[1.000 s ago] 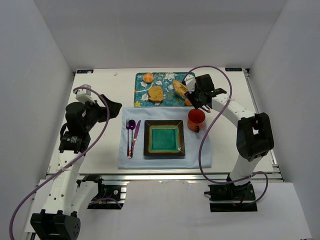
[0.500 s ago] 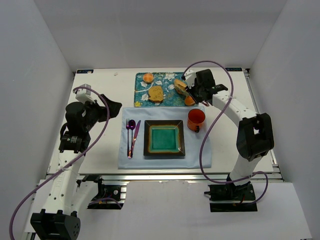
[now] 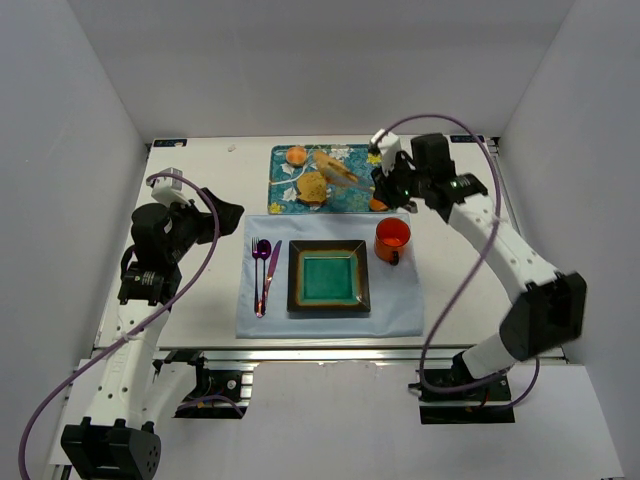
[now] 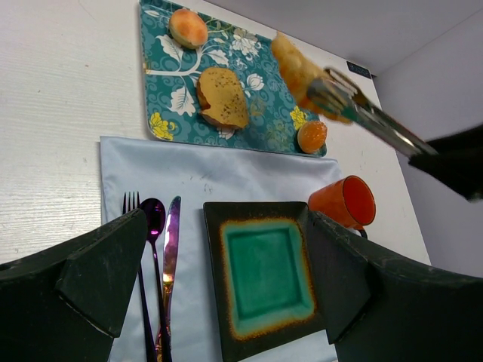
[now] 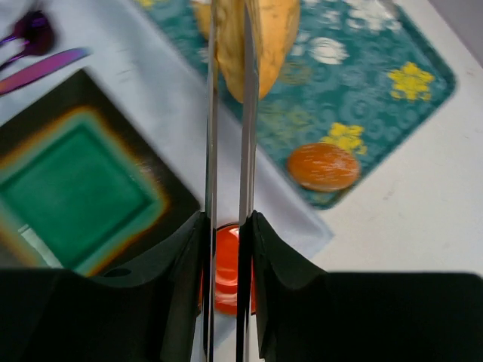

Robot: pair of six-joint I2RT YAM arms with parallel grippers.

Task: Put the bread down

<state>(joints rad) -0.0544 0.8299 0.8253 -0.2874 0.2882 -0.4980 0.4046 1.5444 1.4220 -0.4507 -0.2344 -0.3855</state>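
Observation:
My right gripper moves back next, brings the bread down onto the plate's far half (image 3: 328,258) and opens a little so that the tongs spread and release the bread. The plate is below the gripper and back.
The bread (image 3: 335,166) is an elongated golden-tan piece held off the floral tray between the blades of metal tongs (image 3: 362,179). My right gripper (image 3: 393,186) is shut on the tongs. In the right wrist view its jaws (image 5: 226,226) press the two blades (image 5: 245,121) together, with the bread (image 5: 264,38) at their tip. The left wrist view shows the bread (image 4: 296,66) and the tongs (image 4: 370,117) above the tray. The square plate (image 3: 297,277) with a teal centre lies on the blue mat, with its rim also in both wrist views (image 4: 213,279) (image 5: 83,87). My left gripper (image 3: 226,214) is open and empty, left of the mat.
The teal floral tray (image 3: 281,170) holds a brown bread slice (image 3: 312,186) and two orange buns (image 3: 296,155) (image 3: 378,203). An orange mug (image 3: 392,238) stands right of the plate. A fork, a spoon and a knife (image 3: 263,275) lie left of it.
My right arm has swung out to the right and risen. The tongs carried the bread left, from the tray's right end to over its middle. The left arm has not moved.

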